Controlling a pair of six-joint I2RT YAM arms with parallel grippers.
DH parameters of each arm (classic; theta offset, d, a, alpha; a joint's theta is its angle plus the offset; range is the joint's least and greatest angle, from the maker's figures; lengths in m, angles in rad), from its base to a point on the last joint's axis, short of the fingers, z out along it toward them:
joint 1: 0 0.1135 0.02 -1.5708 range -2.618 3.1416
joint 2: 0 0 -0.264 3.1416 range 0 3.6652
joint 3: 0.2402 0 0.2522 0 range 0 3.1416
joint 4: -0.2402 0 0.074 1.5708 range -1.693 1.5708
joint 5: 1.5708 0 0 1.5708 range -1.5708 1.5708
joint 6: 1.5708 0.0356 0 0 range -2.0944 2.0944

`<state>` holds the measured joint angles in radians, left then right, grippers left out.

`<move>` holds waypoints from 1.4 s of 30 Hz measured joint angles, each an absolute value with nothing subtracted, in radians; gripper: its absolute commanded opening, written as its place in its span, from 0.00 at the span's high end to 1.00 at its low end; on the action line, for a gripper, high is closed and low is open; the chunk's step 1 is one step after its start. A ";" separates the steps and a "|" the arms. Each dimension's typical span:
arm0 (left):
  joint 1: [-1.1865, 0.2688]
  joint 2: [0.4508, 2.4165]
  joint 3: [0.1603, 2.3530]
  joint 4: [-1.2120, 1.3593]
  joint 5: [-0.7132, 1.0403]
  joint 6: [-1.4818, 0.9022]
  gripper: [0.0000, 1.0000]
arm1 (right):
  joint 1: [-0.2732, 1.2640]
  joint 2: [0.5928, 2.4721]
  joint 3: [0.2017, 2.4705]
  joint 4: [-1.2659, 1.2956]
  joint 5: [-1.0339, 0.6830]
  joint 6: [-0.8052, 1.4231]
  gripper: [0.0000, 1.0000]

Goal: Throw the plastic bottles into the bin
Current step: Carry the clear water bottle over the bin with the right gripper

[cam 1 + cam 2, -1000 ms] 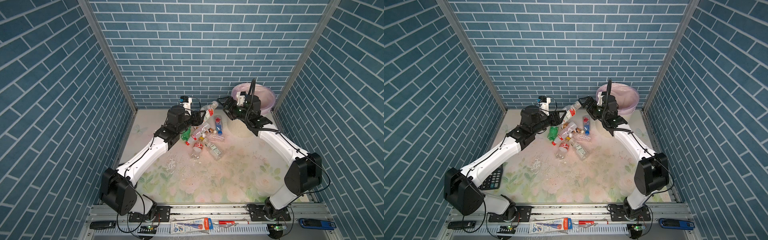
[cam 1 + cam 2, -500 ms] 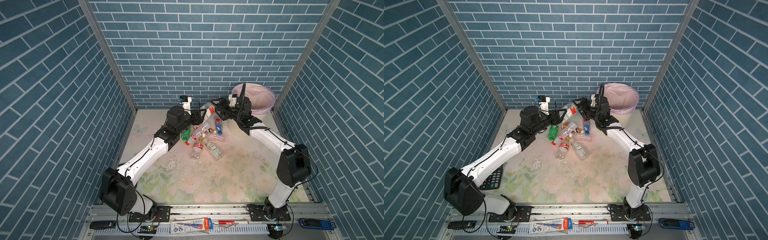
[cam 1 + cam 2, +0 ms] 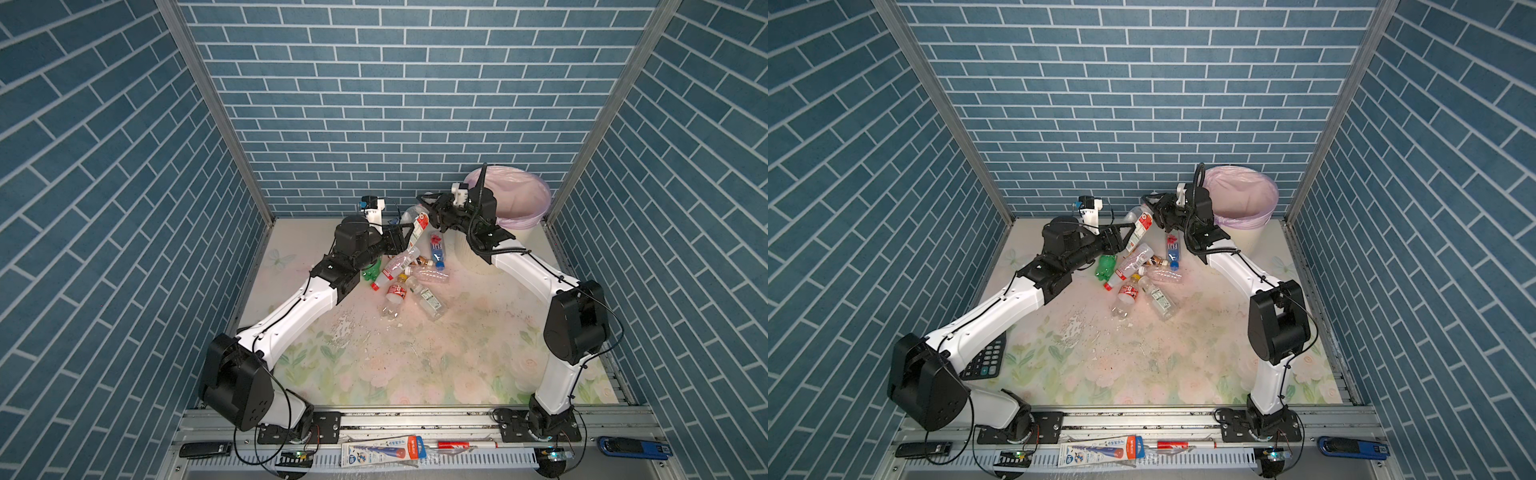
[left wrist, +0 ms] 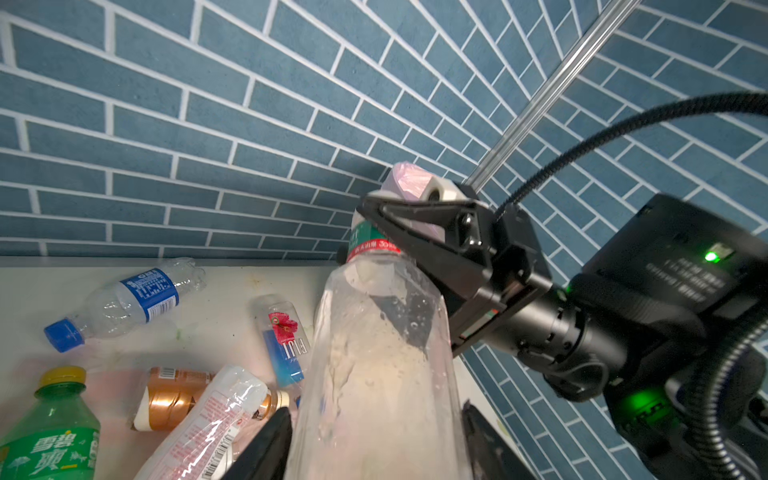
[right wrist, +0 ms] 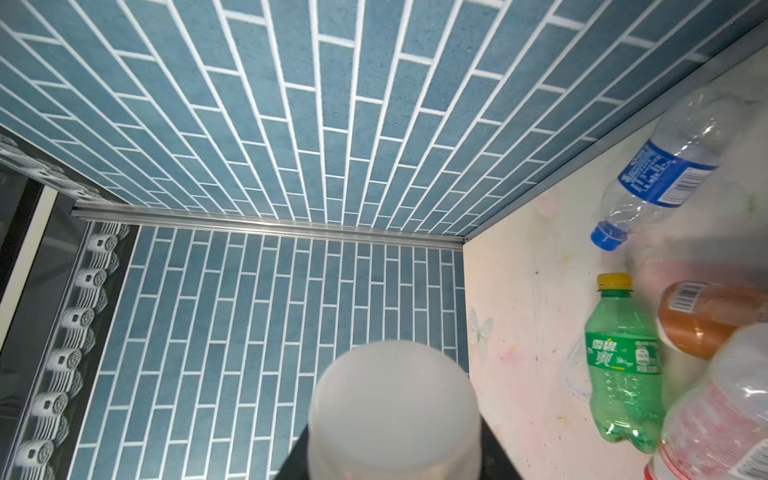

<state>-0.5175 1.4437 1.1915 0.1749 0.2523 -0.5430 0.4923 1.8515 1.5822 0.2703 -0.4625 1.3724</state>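
The bottle goes up in my right gripper next, then over the bin's lined opening [image 3: 1241, 194] for release. The bin stands open while the bottle still hangs outside it.
A clear bottle [image 3: 419, 226] with a red, green and white label is held up slantwise above the floor, left of the bin [image 3: 521, 222]. My right gripper [image 3: 430, 212] is shut on its upper, labelled end; that whitish end [image 5: 395, 407] shows at the bottom middle of the right wrist view. My left gripper [image 4: 374, 409] flanks the bottle's lower body [image 4: 382, 332], one finger touching and a thin gap at the other. More plastic bottles lie below in a pile [image 3: 403, 274], among them a green one [image 3: 372, 270], a brown one [image 4: 174, 395] and a blue-capped one [image 4: 124, 299].
The bin [image 3: 1246, 222] stands in the back right corner against the brick walls. A black calculator [image 3: 984, 357] lies under the left arm near the left wall. A packet [image 3: 382, 451] and small tools lie on the front rail.
My right gripper swung left from beside the bin to the raised bottle and closed on its upper end. The left arm held its place while its jaws widened a little.
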 measured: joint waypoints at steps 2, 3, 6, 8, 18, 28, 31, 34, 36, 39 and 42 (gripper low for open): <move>-0.515 1.438 1.192 0.175 0.250 -0.543 0.25 | 0.494 1.851 1.582 0.261 -0.462 1.352 0.81; -0.514 1.435 1.192 0.175 0.248 -0.540 0.21 | 0.495 1.851 1.582 0.255 -0.462 1.343 0.82; -0.511 1.418 1.188 0.174 0.244 -0.537 0.08 | 0.497 1.851 1.592 0.217 -0.459 1.297 0.85; -0.511 1.405 1.187 0.171 0.240 -0.534 0.02 | 0.498 1.851 1.616 0.167 -0.455 1.257 0.88; -0.509 1.362 1.191 0.136 0.228 -0.508 0.01 | 0.479 1.851 1.995 -0.235 -0.408 0.887 0.91; -0.527 1.456 1.373 0.135 0.267 -0.504 0.01 | 0.363 1.732 2.192 -0.539 -0.149 0.529 0.95; -0.555 1.503 1.441 0.133 0.278 -0.500 0.01 | 0.302 1.661 2.193 -0.557 -0.049 0.459 0.97; -0.576 1.542 1.496 0.133 0.289 -0.500 0.01 | 0.242 1.591 2.201 -0.545 0.044 0.402 0.97; -0.587 1.557 1.522 0.134 0.294 -0.500 0.01 | 0.215 1.547 2.202 -0.515 0.107 0.367 0.97; -0.596 1.567 1.539 0.140 0.297 -0.500 0.01 | 0.197 1.489 2.190 -0.436 0.187 0.324 0.96; -0.601 1.567 1.539 0.141 0.297 -0.500 0.01 | 0.184 1.424 2.133 -0.315 0.265 0.278 0.96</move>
<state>-0.6010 1.5673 1.5391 0.1413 0.2974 -0.4999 0.1837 1.4242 2.1330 -0.3149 0.2646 0.2779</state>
